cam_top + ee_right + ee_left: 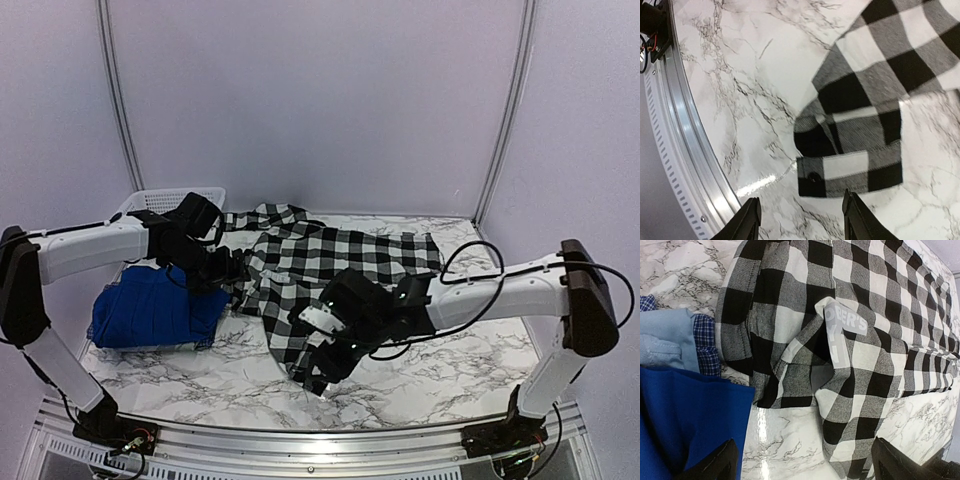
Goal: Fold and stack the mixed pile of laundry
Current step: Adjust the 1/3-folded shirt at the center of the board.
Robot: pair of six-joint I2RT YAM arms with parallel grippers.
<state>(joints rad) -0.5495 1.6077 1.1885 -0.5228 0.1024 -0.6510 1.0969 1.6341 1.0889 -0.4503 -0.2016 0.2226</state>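
Observation:
My right gripper will go down next, moving to the left in the top view, onto the shirt cuff's buttoned corner (303, 382) (812, 180), because the sleeve sticks out from the shirt toward the front bar.
The black-and-white buffalo-check flannel shirt (330, 262) lies spread across the middle of the marble table. Its collar with a label (847, 322) shows in the left wrist view, and a sleeve cuff (850, 172) shows in the right wrist view. The royal-blue shirt (150, 308) lies at the left; it also shows in the left wrist view (685, 415), with the pale blue T-shirt (665, 342) and the small-checked navy cloth (705, 342) beside it. My left gripper (232, 268) is open and empty over the shirt's collar end (802, 465). My right gripper (312, 377) is open and empty just off the cuff (801, 220).
A white lattice basket (165, 200) stands at the back left behind the left arm. The table's metal front rail (685, 150) runs close to the right gripper. Grey walls enclose the table on three sides.

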